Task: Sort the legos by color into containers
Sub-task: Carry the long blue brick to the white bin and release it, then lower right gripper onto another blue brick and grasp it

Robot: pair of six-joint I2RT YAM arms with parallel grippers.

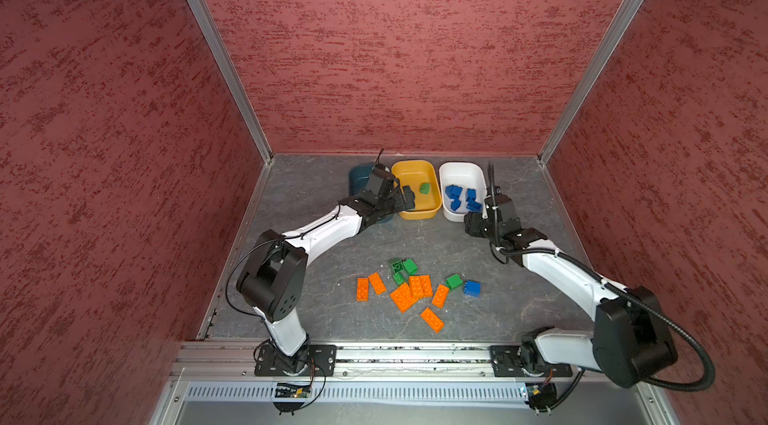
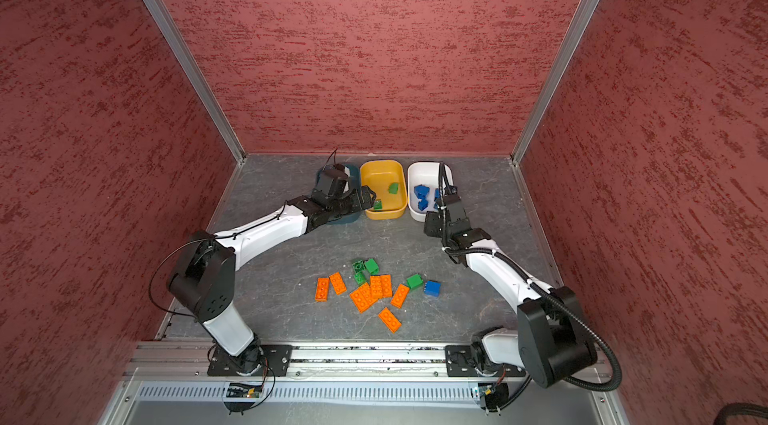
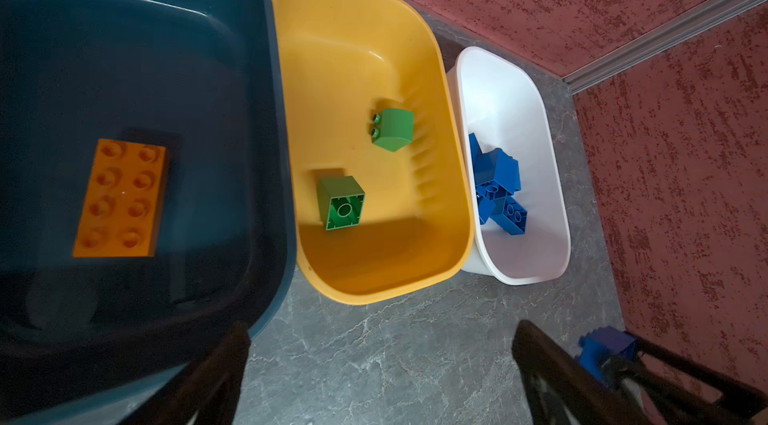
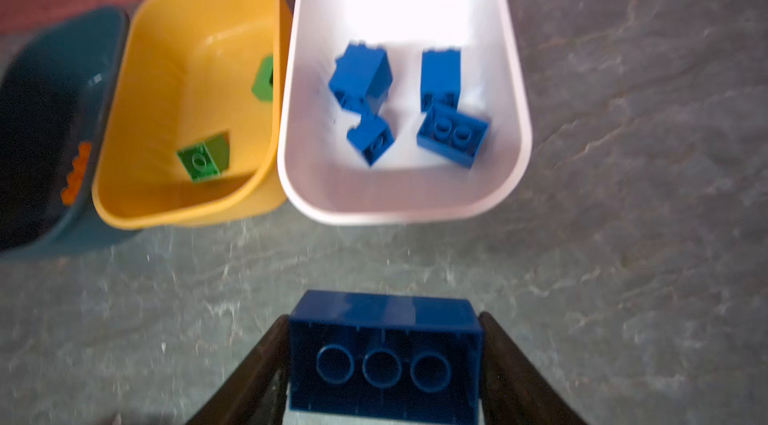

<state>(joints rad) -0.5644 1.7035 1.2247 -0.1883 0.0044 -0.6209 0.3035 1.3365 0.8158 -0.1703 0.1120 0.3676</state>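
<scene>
I should move my right gripper outward past the white tub's rim, over the tub's near end (image 4: 401,185), and let go of the blue brick (image 4: 384,356), because the tub has only blue blocks in it.
Three containers stand in a row at the back. The teal tub (image 3: 266,69) holds one orange plate (image 3: 120,198). Two green blocks (image 3: 340,204) lie in the yellow tub (image 1: 411,169), and several blue blocks (image 4: 365,78) in the white tub (image 1: 461,173). My left gripper (image 1: 409,198) hangs open and empty over the near rims of the teal and yellow tubs. Just in front of the white tub, my right gripper (image 4: 383,319) is shut on a blue brick (image 4: 384,356), hollow underside toward the camera. Loose legos lie mid-table: several orange plates (image 1: 403,296), green blocks (image 1: 409,265) and one blue block (image 1: 471,289).
Red walls with aluminium corner posts (image 1: 266,152) close in the grey stone-patterned floor (image 1: 316,194) on three sides. The arm bases sit on a rail (image 1: 415,354) along the front edge. A black cable loops behind my right arm (image 1: 685,360).
</scene>
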